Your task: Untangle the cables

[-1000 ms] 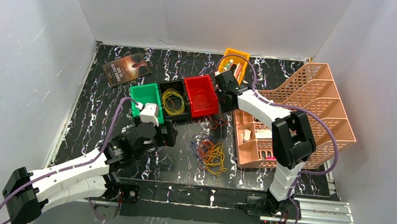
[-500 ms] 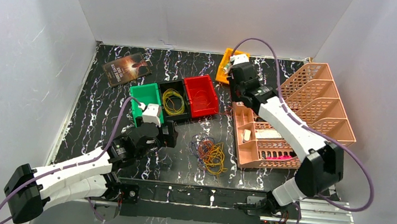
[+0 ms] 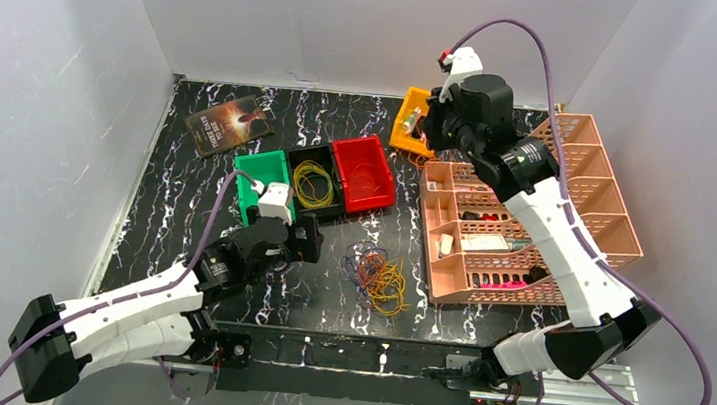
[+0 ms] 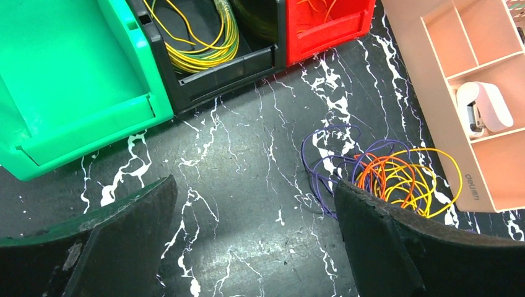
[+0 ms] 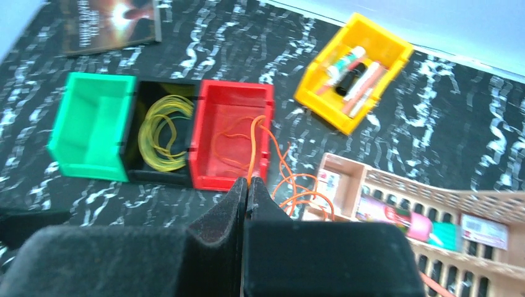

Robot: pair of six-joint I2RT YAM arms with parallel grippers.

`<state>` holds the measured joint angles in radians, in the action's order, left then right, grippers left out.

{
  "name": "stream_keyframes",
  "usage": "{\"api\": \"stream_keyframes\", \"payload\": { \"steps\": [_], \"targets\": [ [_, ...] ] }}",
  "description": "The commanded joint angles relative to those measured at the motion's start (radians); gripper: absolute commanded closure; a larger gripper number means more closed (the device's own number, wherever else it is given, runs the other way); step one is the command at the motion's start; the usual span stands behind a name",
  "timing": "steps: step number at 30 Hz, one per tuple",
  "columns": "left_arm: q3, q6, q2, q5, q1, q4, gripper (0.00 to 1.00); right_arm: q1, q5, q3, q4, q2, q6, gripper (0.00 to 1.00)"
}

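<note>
Next, my right gripper descends to its left in the top view toward the red bin (image 3: 364, 176) (image 5: 229, 136) below, where orange cable already lies, and releases.
The cables (image 3: 382, 277) lie as a small tangle of orange, yellow and purple loops on the black marbled table. In the left wrist view the tangle (image 4: 387, 176) sits by my right-hand finger (image 4: 384, 241). My left gripper (image 4: 254, 185) hovers open over bare table just left of it. My right gripper (image 5: 247, 182) is raised high at the back, near the yellow bin (image 3: 412, 118). It is shut on a thin orange cable (image 5: 252, 139) that hangs in loops in the air, clear of the red bin (image 5: 229, 136).
A green bin (image 3: 262, 177), a black bin (image 3: 325, 211) with a yellow coil (image 3: 313, 186) and the red bin (image 3: 363, 173) stand in a row. A pink organizer tray (image 3: 533, 221) fills the right side. A book (image 3: 230, 124) lies at the back left.
My right arm has lifted from beside the red bin up and back towards the yellow bin, its jaws closing on the orange cable. The left arm has stayed put.
</note>
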<state>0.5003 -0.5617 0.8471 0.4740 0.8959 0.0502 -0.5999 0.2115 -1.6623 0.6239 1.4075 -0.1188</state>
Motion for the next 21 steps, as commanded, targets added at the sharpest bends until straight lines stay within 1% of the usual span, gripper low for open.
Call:
{"api": "stream_keyframes", "payload": {
  "steps": [1, 7, 10, 13, 17, 18, 21],
  "targets": [
    [0.065, -0.042, 0.041, 0.002, -0.003, 0.077, 0.02, 0.000, -0.212, -0.049, -0.093, 0.012, -0.055, 1.00],
    [0.111, -0.129, 0.131, 0.045, -0.002, 0.175, 0.02, 0.000, -0.219, -0.059, -0.194, 0.082, -0.068, 1.00],
    [0.151, -0.218, 0.174, 0.094, -0.003, 0.244, 0.02, 0.000, -0.229, -0.058, -0.236, 0.128, -0.071, 1.00],
    [0.191, -0.269, 0.195, 0.082, -0.003, 0.291, 0.02, 0.000, -0.243, -0.048, -0.272, 0.166, -0.079, 1.00],
    [0.256, -0.154, 0.222, -0.022, -0.004, 0.299, 0.02, 0.000, -0.278, -0.035, -0.312, 0.216, -0.101, 1.00],
    [0.262, -0.106, 0.219, -0.026, -0.003, 0.297, 0.02, 0.000, -0.287, -0.030, -0.325, 0.224, -0.108, 1.00],
    [0.251, -0.091, 0.187, 0.012, -0.004, 0.299, 0.02, 0.000, -0.300, -0.019, -0.358, 0.248, -0.122, 1.00]
  ]
}}
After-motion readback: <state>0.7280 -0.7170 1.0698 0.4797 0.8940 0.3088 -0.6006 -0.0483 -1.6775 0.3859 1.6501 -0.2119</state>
